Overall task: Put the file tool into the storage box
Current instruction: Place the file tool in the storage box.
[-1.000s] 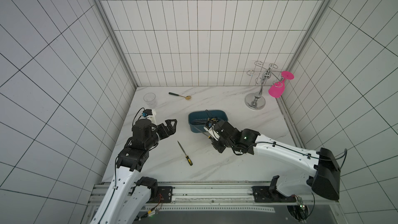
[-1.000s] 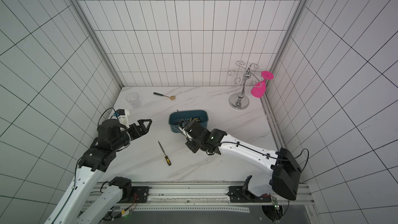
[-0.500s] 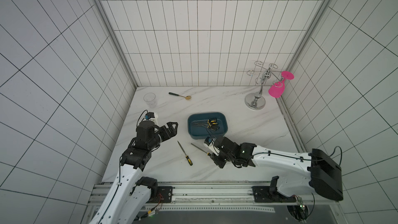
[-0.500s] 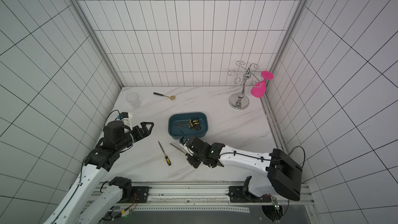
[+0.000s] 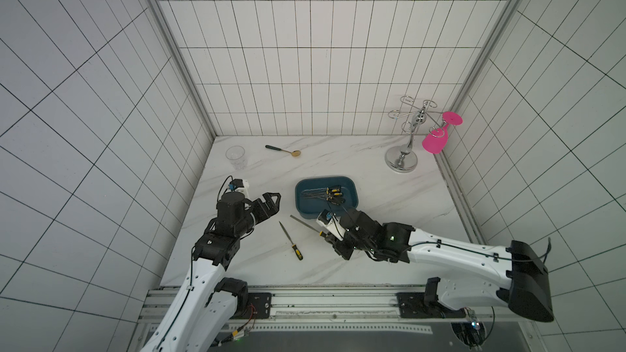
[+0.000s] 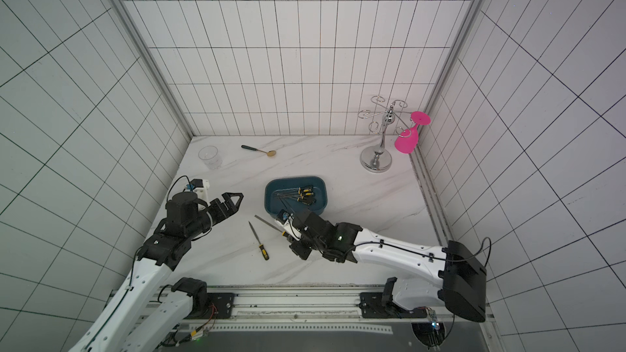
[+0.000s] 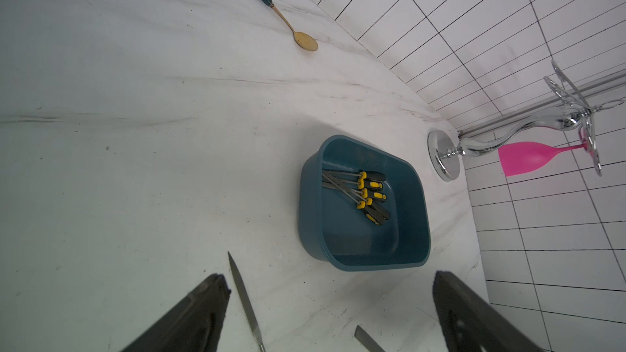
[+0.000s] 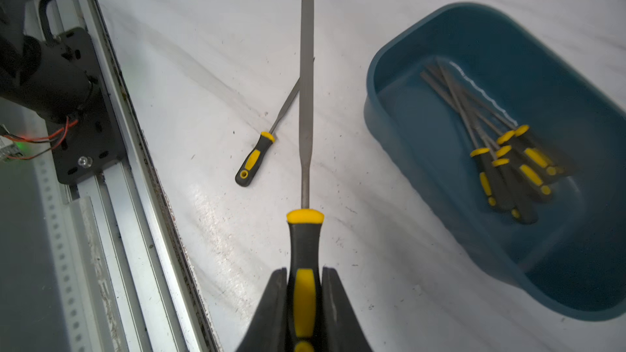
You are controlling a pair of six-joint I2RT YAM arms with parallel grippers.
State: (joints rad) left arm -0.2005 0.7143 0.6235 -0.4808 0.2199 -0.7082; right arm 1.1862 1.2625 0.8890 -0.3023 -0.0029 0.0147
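Observation:
My right gripper will next move outward over the box's rim, go down and let go of the file tool's handle, because the bottom of the box is bare on the near side of the files.
The storage box (image 5: 352, 187), a dark teal tub, sits mid-table with several black-and-yellow files (image 5: 330, 195) inside. My right gripper (image 5: 326, 233) hovers just in front of the storage box. It is shut on the handle of a flat file tool (image 8: 306, 96), whose blade points left over the table. A second file tool (image 5: 290, 240) lies loose on the marble, left of the held one. My left gripper (image 5: 275, 202) hangs open and empty above the table, left of the box (image 7: 308, 204). The loose file's blade (image 7: 244, 296) shows between its fingers.
A clear cup (image 5: 235, 156) and a gold spoon (image 5: 284, 150) lie at the back left. A chrome glass stand (image 5: 401, 160) with a pink glass (image 5: 435, 142) stands at the back right. The metal rail (image 5: 305, 299) runs along the table's front edge.
My right gripper has drawn back from the box's near rim toward the front edge with the file in it, mostly in the first half second. The left arm has shifted slightly.

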